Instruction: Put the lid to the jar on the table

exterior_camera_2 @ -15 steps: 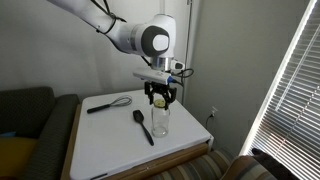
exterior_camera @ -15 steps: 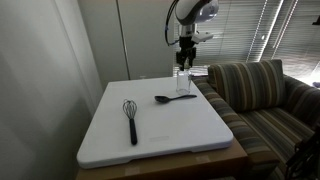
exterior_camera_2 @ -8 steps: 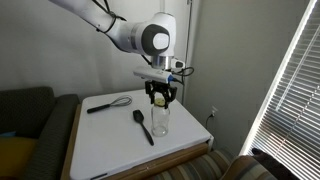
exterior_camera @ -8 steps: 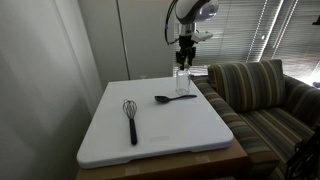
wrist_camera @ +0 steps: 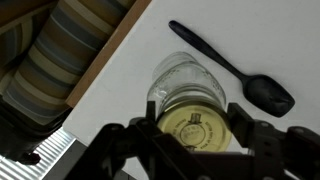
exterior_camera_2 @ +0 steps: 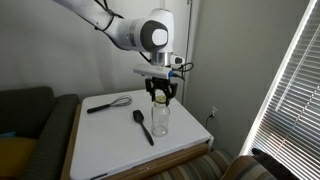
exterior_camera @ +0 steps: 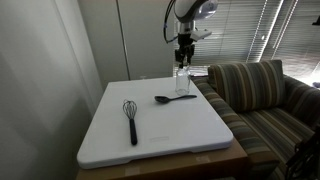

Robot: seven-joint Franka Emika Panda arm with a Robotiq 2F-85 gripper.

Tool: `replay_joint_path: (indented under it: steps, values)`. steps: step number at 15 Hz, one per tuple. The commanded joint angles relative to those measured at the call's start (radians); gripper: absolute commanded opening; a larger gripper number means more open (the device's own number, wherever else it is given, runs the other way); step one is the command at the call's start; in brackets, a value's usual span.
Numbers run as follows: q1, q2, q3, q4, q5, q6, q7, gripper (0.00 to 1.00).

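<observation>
My gripper is above the jar (exterior_camera: pixel 183 82) and next needs to move past the spoon and bring the lid down onto the tabletop patch beside the whisk, because that patch is bare.
My gripper (wrist_camera: pixel 195 128) is shut on the lid (wrist_camera: pixel 193 124), a round pale yellow cap held between both fingers. The clear glass jar (wrist_camera: pixel 184 82) stands open directly below it on the white table (wrist_camera: pixel 250 30). In both exterior views the gripper (exterior_camera: pixel 184 60) (exterior_camera_2: pixel 159 97) hangs just above the jar (exterior_camera: pixel 183 82) (exterior_camera_2: pixel 159 120), near the table's edge by the couch. The lid (exterior_camera_2: pixel 159 99) shows as a small yellowish spot between the fingers, just above the jar's mouth.
A black spoon (exterior_camera: pixel 172 98) (exterior_camera_2: pixel 143 125) (wrist_camera: pixel 230 68) lies next to the jar. A black whisk (exterior_camera: pixel 131 118) (exterior_camera_2: pixel 108 103) lies further off on the table (exterior_camera: pixel 160 135) (exterior_camera_2: pixel 110 145). A striped couch (exterior_camera: pixel 270 100) (wrist_camera: pixel 70 60) runs along the table's side.
The gripper is still shut on the lid, which is now lifted just off the jar. The jar, spoon and whisk have not moved.
</observation>
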Motion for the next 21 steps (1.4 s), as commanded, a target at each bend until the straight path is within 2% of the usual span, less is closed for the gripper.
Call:
replay_joint_path:
  steps: [1, 4, 8, 12, 16, 21]
  values:
    - [0.024, -0.046, -0.014, -0.041, -0.047, 0.031, -0.003, 0.46]
    - [0.026, -0.070, 0.022, -0.055, -0.043, 0.027, -0.059, 0.46]
    - [0.019, -0.086, 0.109, -0.073, -0.001, 0.023, -0.213, 0.46]
    - [0.047, -0.069, 0.172, -0.090, 0.001, -0.012, -0.322, 0.46]
    - [0.111, -0.042, 0.182, -0.142, -0.026, -0.004, -0.324, 0.46]
    - [0.198, 0.007, 0.161, -0.197, -0.064, 0.020, -0.235, 0.46]
